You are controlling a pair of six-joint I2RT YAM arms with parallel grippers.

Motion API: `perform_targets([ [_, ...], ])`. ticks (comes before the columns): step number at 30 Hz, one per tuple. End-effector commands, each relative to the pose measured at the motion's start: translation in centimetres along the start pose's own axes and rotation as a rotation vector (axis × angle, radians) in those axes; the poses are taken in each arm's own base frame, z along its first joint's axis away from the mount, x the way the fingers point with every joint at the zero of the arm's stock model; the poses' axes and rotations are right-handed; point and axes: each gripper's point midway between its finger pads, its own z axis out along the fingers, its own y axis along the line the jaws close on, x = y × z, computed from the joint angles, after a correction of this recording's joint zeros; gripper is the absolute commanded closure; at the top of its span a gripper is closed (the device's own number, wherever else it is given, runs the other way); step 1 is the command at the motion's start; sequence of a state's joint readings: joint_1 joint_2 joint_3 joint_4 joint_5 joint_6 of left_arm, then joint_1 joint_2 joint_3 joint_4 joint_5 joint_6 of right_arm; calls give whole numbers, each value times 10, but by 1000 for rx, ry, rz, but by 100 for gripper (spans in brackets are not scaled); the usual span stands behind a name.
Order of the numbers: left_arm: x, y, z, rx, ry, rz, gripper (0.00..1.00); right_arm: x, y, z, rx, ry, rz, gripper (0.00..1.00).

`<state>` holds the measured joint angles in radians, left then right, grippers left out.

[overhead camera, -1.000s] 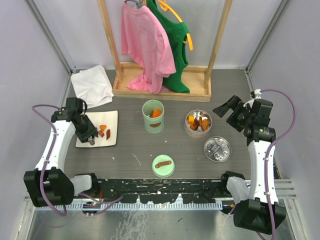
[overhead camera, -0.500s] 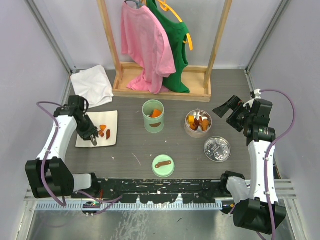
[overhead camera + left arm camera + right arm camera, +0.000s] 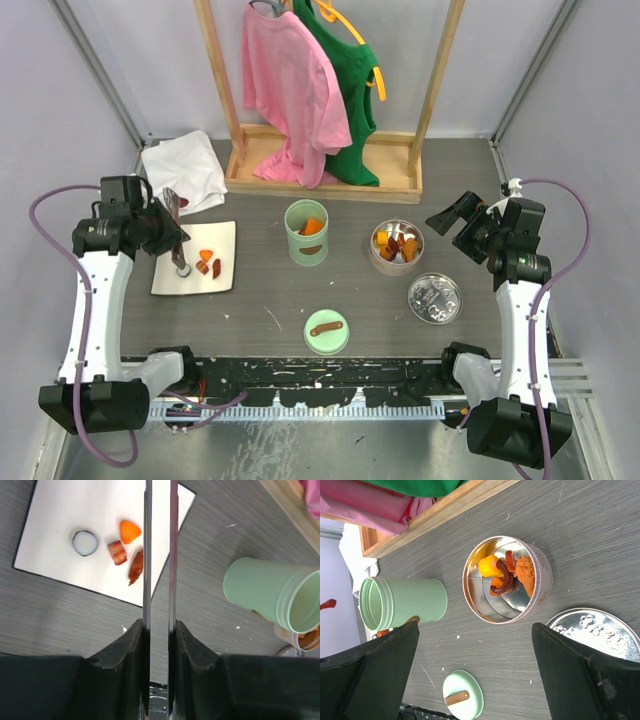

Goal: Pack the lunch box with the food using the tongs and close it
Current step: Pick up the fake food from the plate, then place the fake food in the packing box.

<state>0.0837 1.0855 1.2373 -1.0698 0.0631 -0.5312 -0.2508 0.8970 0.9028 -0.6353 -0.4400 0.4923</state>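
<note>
Next, my left gripper will go to the right in the top view, then down to the open tin (image 3: 396,246), since the tong tips hold a red-brown piece of food.
My left gripper (image 3: 170,224) (image 3: 160,625) is shut on the tongs (image 3: 148,555) (image 3: 175,212), both thin metal arms pinched between its pads. It hangs raised above the left part of the white plate (image 3: 222,240) (image 3: 50,510); the tong tips run out of the wrist view. Food (image 3: 208,262) lies on the plate: an orange chunk (image 3: 130,530), two red-brown pieces (image 3: 117,553) and a white round slice (image 3: 85,542). A green cylinder (image 3: 306,232) (image 3: 402,602) and a round tin (image 3: 396,246) (image 3: 507,580) stand open with food inside; which is the lunch box I cannot tell. My right gripper (image 3: 455,225) (image 3: 472,630) hovers open beside the tin.
A green lid with a wooden handle (image 3: 326,331) (image 3: 463,695) lies near the front. The tin's metal lid (image 3: 434,298) (image 3: 600,635) rests right of centre. At the back stand a wooden rack (image 3: 320,182) with pink and green shirts and a folded white cloth (image 3: 183,172).
My left gripper has closed on the tongs and risen from the plate, moving up and slightly to the back. The right arm has not moved.
</note>
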Motion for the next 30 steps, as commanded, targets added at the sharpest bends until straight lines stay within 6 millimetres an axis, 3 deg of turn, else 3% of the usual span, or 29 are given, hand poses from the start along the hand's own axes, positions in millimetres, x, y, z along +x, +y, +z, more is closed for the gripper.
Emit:
perform_targets([
  [1,-3,-22,-20,113,3,1,90,-11,10,-2,-37,-35,-28,0],
  [11,-2,-45,-43,229,20,13,92,-10,9,-2,-36,-36,-26,0],
  [16,3,-67,-59,346,61,34,94,-9,9,-2,-36,-34,-20,0],
  [23,11,-113,-89,517,82,88,93,-9,9,-2,-39,-35,-16,0],
  [30,41,-170,-96,637,131,162,92,-9,10,-4,-41,-42,-18,0],
])
